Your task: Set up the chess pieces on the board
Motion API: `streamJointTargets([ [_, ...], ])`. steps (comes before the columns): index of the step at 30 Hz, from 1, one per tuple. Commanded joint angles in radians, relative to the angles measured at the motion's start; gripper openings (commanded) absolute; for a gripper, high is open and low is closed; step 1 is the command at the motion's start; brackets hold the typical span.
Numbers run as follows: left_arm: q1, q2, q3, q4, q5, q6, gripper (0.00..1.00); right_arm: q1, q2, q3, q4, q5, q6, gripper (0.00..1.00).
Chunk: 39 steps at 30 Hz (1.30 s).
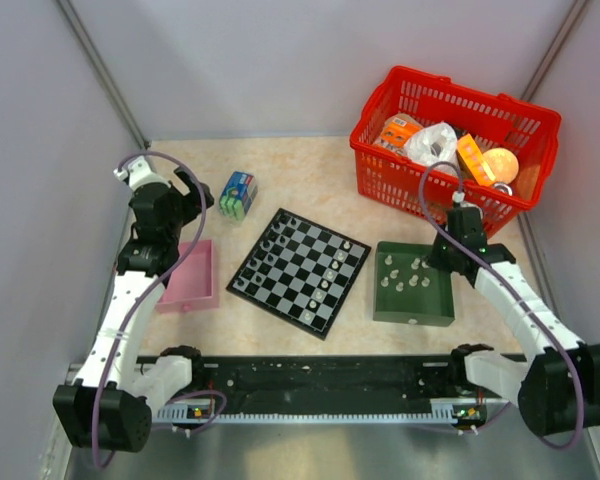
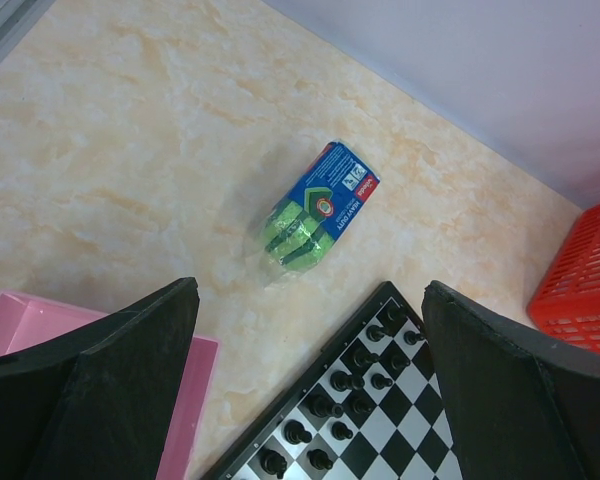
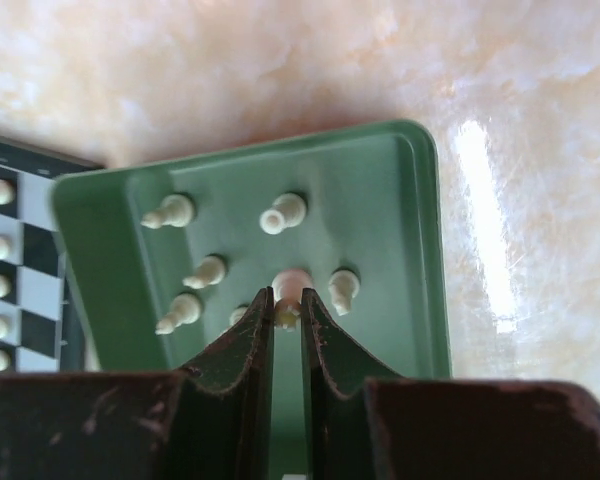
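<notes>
The board's bare corner square nearest the tray (image 1: 357, 250) (image 3: 39, 201) is to the left in the top view, so my right gripper needs to lift the chess piece across next and go down to release it.
The board (image 1: 300, 270) lies at the table's middle, turned diagonally. Dark chess pieces (image 2: 355, 380) stand along its far-left edge, and pale ones (image 1: 325, 282) stand along its right side. More pale pieces (image 3: 283, 213) stand in the green tray (image 1: 413, 320), which also shows in the right wrist view (image 3: 400, 230). My right gripper (image 3: 287, 305) is lifted above that tray, shut on a pale piece (image 3: 291, 287); it is over the tray's far right corner in the top view (image 1: 442, 262). My left gripper (image 2: 310, 290) is open and empty, high over the bare table beside the board's far-left corner (image 2: 380, 440).
A pink tray (image 1: 192, 275) lies left of the board, under my left arm. A blue-green sponge pack (image 1: 238, 195) lies behind the board. A red basket (image 1: 450, 100) with groceries stands at the back right. Walls close in on both sides.
</notes>
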Motion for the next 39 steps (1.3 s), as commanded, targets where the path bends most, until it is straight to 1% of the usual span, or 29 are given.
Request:
streamJointTargets([
  [1, 0.006, -0.034, -0.022, 0.060, 0.014, -0.009, 0.99, 0.002, -0.100, 0.112, -0.091, -0.029, -0.020, 0.06],
  [3, 0.006, -0.032, -0.025, 0.060, 0.017, -0.009, 0.99, 0.025, -0.100, 0.156, -0.114, -0.048, -0.017, 0.06],
  [5, 0.006, -0.031, -0.025, 0.063, 0.023, -0.009, 0.99, 0.076, -0.078, 0.196, -0.115, -0.042, -0.011, 0.06],
  [7, 0.006, -0.026, -0.019, 0.065, 0.023, -0.009, 0.99, 0.168, -0.031, 0.253, -0.114, -0.011, -0.008, 0.06],
  [13, 0.008, -0.027, -0.030, 0.076, 0.035, -0.010, 0.99, 0.346, 0.167, 0.383, -0.066, 0.070, -0.013, 0.06],
  [19, 0.009, -0.040, -0.031, 0.060, 0.012, 0.002, 0.99, 0.438, 0.369, 0.471, -0.026, 0.081, -0.036, 0.06],
  [24, 0.011, -0.052, -0.031, 0.056, 0.005, 0.003, 0.99, 0.467, 0.485, 0.517, -0.019, 0.121, -0.050, 0.06],
  [29, 0.014, -0.057, -0.030, 0.046, -0.012, 0.013, 0.99, 0.469, 0.546, 0.520, -0.009, 0.133, -0.051, 0.06],
  [39, 0.016, -0.049, -0.027, 0.051, -0.020, 0.014, 0.99, 0.469, 0.571, 0.480, 0.092, 0.139, -0.020, 0.08],
])
